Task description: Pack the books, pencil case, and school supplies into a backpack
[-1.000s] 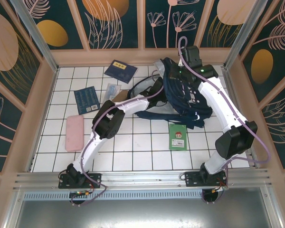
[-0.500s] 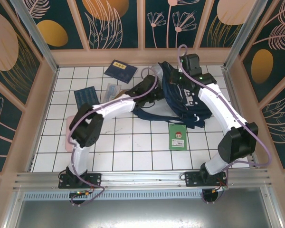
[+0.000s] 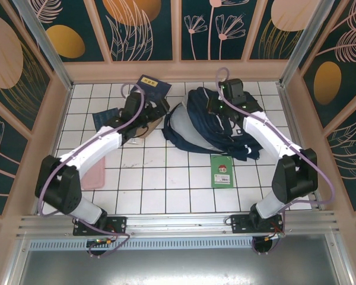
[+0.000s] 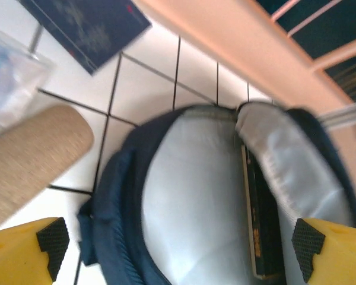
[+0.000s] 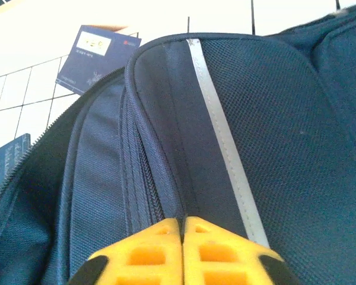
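The navy book beyond the pencil case lies unpacked, so next my left gripper will cross from the backpack [image 3: 225, 127] past the clear packet, down to that book's edge.
The navy backpack [image 3: 225, 127] lies at the back right, its mouth turned left and showing grey lining [image 4: 193, 190]. A black book [image 4: 262, 228] stands inside along the wall. My right gripper [image 5: 183, 222] is shut on a fabric fold beside the zip at the backpack's top [image 3: 218, 108]. My left gripper [image 4: 181, 255] is wide open just left of the mouth [image 3: 156, 114], holding nothing. The clear packet of school supplies [image 4: 9, 77] lies under it. One navy book [image 3: 151, 85] is at the back and another [image 3: 101, 119] at the left. A green booklet [image 3: 222, 171] and the pink pencil case [image 3: 97, 173] lie nearer.
A tan roll-like object [image 4: 35, 154] lies between the clear packet and the backpack's mouth. The wooden back wall [image 4: 237, 53] runs close behind the backpack. White tiles [image 3: 166, 178] between the pencil case and the green booklet are bare.
My left arm has pulled out of the backpack's mouth and swung left, its jaws widening. The backpack, held up before, has sunk flatter, its grey lining now showing.
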`<act>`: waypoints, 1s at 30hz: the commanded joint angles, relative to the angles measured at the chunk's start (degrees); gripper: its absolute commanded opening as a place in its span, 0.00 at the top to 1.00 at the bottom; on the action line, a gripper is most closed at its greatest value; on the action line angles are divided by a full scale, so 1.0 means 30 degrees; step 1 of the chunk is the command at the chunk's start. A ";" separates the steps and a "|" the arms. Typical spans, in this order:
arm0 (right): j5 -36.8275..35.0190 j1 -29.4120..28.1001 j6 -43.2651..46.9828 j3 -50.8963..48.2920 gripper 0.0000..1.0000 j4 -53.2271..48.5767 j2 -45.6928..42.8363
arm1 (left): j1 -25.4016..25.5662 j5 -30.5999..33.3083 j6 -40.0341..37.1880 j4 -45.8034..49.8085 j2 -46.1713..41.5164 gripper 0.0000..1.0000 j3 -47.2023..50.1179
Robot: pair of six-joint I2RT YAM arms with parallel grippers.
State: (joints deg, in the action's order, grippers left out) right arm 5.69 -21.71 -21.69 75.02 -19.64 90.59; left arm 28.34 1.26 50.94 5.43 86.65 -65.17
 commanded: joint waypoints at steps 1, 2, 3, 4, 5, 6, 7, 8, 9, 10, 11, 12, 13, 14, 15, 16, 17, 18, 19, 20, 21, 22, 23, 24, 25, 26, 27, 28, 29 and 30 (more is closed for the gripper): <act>-0.0813 -0.0123 -0.0357 -0.0359 0.81 0.0569 0.0540 | -0.0580 0.0578 -0.1056 0.1053 -0.0924 0.01 0.1001; -0.0828 -0.0195 -0.0383 -0.0322 0.72 0.0554 0.0620 | -0.0814 0.0469 -0.1216 0.1083 -0.1173 0.02 0.1243; -0.0872 -0.0299 -0.0386 -0.0258 0.65 0.0555 0.0702 | -0.1086 0.0393 -0.1408 0.1119 -0.1401 0.01 0.1469; -0.0844 -0.0414 -0.0386 -0.0198 0.61 0.0537 0.0755 | -0.1317 0.0300 -0.1572 0.1148 -0.1533 0.02 0.1643; -0.0871 -0.0523 -0.0386 -0.0112 0.58 0.0500 0.0771 | -0.1657 0.0171 -0.1722 0.1218 -0.1660 0.02 0.1776; -0.0913 -0.0666 -0.0358 -0.0054 0.52 0.0480 0.0753 | -0.1961 0.0062 -0.1884 0.1207 -0.1717 0.04 0.1903; -0.0947 -0.0791 -0.0357 0.0003 0.45 0.0479 0.0728 | -0.2269 -0.0029 -0.2039 0.1235 -0.1727 0.06 0.1988; -0.0973 -0.0941 -0.0357 0.0047 0.37 0.0482 0.0708 | -0.2613 -0.0147 -0.2238 0.1265 -0.1653 0.08 0.2020; -0.1011 -0.1112 -0.0401 0.0094 0.31 0.0532 0.0658 | -0.3057 -0.0263 -0.2438 0.1284 -0.1493 0.10 0.2033; -0.1019 -0.1280 -0.0456 0.0077 0.28 0.0583 0.0607 | -0.3403 -0.0377 -0.2616 0.1266 -0.1335 0.13 0.2057; -0.0991 -0.1517 -0.0542 0.0059 0.25 0.0680 0.0522 | -0.3839 -0.0449 -0.2840 0.1247 -0.1124 0.16 0.2064; -0.0879 -0.1721 -0.0614 0.0045 0.21 0.0808 0.0472 | -0.4287 -0.0498 -0.3104 0.1210 -0.0811 0.19 0.2092; -0.0848 -0.1977 -0.0663 0.0083 0.18 0.0911 0.0475 | -0.4687 -0.0631 -0.3343 0.1180 -0.0530 0.27 0.2086; -0.0865 -0.2268 -0.0757 0.0121 0.14 0.0950 0.0449 | -0.5162 -0.0698 -0.3579 0.1124 -0.0226 0.38 0.2101; -0.0872 -0.2543 -0.0892 0.0129 0.09 0.1041 0.0449 | -0.5650 -0.0637 -0.3702 0.1119 0.0149 0.44 0.2149; -0.0802 -0.2799 -0.0982 0.0143 0.01 0.1157 0.0449 | -0.6096 -0.0693 -0.3785 0.1097 0.0442 0.48 0.2180; -0.0785 -0.3072 -0.1099 0.0129 0.01 0.1267 0.0478 | -0.6587 -0.0813 -0.3967 0.1047 0.0843 0.53 0.2210; -0.0813 -0.3103 -0.1187 0.0129 0.01 0.1339 0.0503 | -0.6964 -0.0692 -0.4040 0.1163 0.1193 0.55 0.2139; -0.0893 -0.3683 -0.1329 0.0136 0.01 0.1415 0.0550 | -0.7368 -0.0578 -0.4182 0.1207 0.1589 0.59 0.2072; -0.0887 -0.3961 -0.1424 0.0179 0.01 0.1476 0.0608 | -0.7720 -0.0525 -0.4315 0.1142 0.1962 0.63 0.2040; -0.0927 -0.4164 -0.1534 0.0216 0.01 0.1441 0.0672 | -0.8056 -0.0434 -0.4401 0.1085 0.2299 0.66 0.2009; -0.0981 -0.4395 -0.1679 0.0294 0.01 0.1407 0.0747 | -0.8408 -0.0362 -0.4454 0.1019 0.2700 0.69 0.1970; -0.0961 -0.4594 -0.1804 0.0319 0.01 0.1446 0.0796 | -0.8722 -0.0487 -0.4488 0.0892 0.3137 0.76 0.1921; -0.0932 -0.4766 -0.1890 0.0318 0.01 0.1485 0.0857 | -0.8927 -0.0657 -0.4498 0.0784 0.3540 0.81 0.1821; -0.0902 -0.4956 -0.1963 0.0337 0.01 0.1510 0.0930 | -0.9070 -0.0817 -0.4471 0.0742 0.3723 0.85 0.1696; -0.0894 -0.5143 -0.2025 0.0369 0.01 0.1525 0.0990 | -0.9123 -0.0955 -0.4492 0.0659 0.4729 0.85 0.1576; -0.0902 -0.5315 -0.2049 0.0408 0.01 0.1538 0.1085 | -0.9111 -0.1071 -0.4570 0.0601 0.5166 0.84 0.1419; -0.0909 -0.5506 -0.2052 0.0454 0.01 0.1508 0.1168 | -0.9155 -0.1121 -0.4586 0.0577 0.5597 0.84 0.1272; -0.0929 -0.5658 -0.2056 0.0535 0.01 0.1502 0.1318 | -0.9142 -0.1096 -0.4563 0.0592 0.6116 0.85 0.1139; -0.0931 -0.5804 -0.2108 0.0544 0.01 0.1508 0.1406 | -0.9153 -0.1118 -0.4524 0.0592 0.6473 0.85 0.0988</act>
State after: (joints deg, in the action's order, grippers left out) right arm 3.25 -37.98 -26.59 74.89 -16.40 93.34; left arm 0.84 -0.91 38.54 7.57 103.37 -60.34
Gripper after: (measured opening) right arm 0.987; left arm 0.150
